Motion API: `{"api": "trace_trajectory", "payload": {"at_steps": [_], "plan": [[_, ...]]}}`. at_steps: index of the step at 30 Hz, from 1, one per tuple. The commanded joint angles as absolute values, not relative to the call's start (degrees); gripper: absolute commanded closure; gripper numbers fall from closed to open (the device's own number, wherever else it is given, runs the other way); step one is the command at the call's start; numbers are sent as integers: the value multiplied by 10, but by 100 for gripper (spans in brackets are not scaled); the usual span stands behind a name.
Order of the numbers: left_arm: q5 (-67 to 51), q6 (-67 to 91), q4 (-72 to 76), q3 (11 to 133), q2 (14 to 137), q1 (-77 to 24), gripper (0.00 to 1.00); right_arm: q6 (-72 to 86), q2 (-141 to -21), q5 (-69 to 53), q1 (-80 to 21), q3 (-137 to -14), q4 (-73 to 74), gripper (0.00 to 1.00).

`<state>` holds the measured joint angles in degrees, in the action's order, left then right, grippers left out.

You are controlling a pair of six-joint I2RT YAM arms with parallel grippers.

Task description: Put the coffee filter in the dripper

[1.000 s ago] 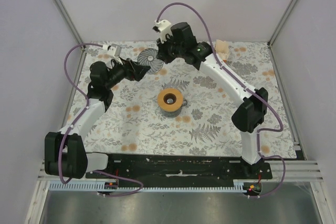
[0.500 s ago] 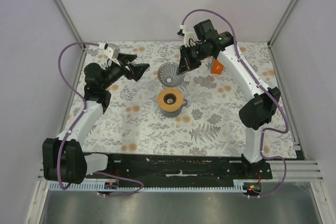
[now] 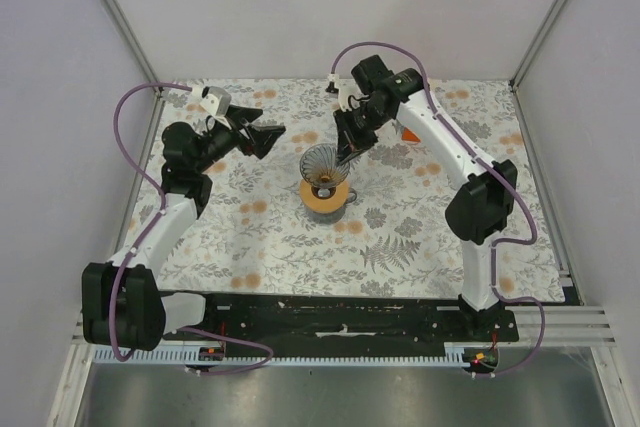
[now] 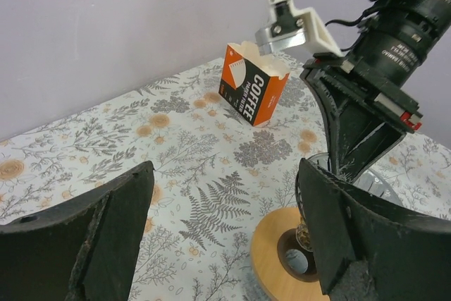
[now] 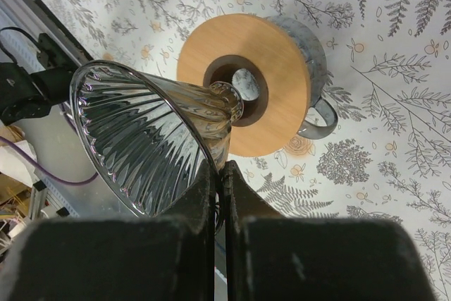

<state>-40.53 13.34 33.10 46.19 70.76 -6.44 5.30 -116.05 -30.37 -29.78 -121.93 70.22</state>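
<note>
I will lower my right gripper and sink the cone into that opening, then release the cone's rim, because its narrow tip hangs at the collar's hole point(image 3: 323, 192) point(image 5: 242, 88).
The dripper's grey see-through ribbed cone point(image 3: 322, 165) hangs tilted, its narrow tip at the hole of the tan-brown round collar point(image 3: 325, 197). The collar sits on a grey base with a small side handle point(image 5: 320, 114). My right gripper point(image 3: 345, 152) is shut on the cone's rim; in the right wrist view point(image 5: 218, 174) the rim sits between its fingers, with the cone point(image 5: 148, 139) over the collar point(image 5: 275, 61). My left gripper point(image 3: 270, 134) is open and empty, to the left of the cone; its wrist view point(image 4: 225, 174) shows the collar point(image 4: 278, 259). The cone is empty, and white paper coffee filters stick out of the orange carton.
An orange carton marked COFFEE point(image 4: 252, 82) stands at the back of the table, mostly hidden behind the right arm in the top view point(image 3: 408, 132). The table has a floral cloth point(image 3: 400, 237). Walls close in the back and both sides.
My right gripper carried the dripper cone from the back of the table forward and down to the collar. My left gripper barely moved and stays open.
</note>
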Motion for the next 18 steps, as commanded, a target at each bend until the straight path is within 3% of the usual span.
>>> {"api": "trace_trajectory", "payload": {"at_steps": [1,11,16,18], "plan": [[-408,102,342,454,704,-62,12,46,-1181,-317,-298,-1212,682,100],[-408,85,330,453,706,-63,15,46,-1199,-319,-297,-1183,664,100],[-298,72,245,463,722,-68,18,56,-1203,-284,-301,-1165,656,100],[-310,71,215,465,724,-69,20,55,-1200,-258,-308,-1158,655,100]]}}
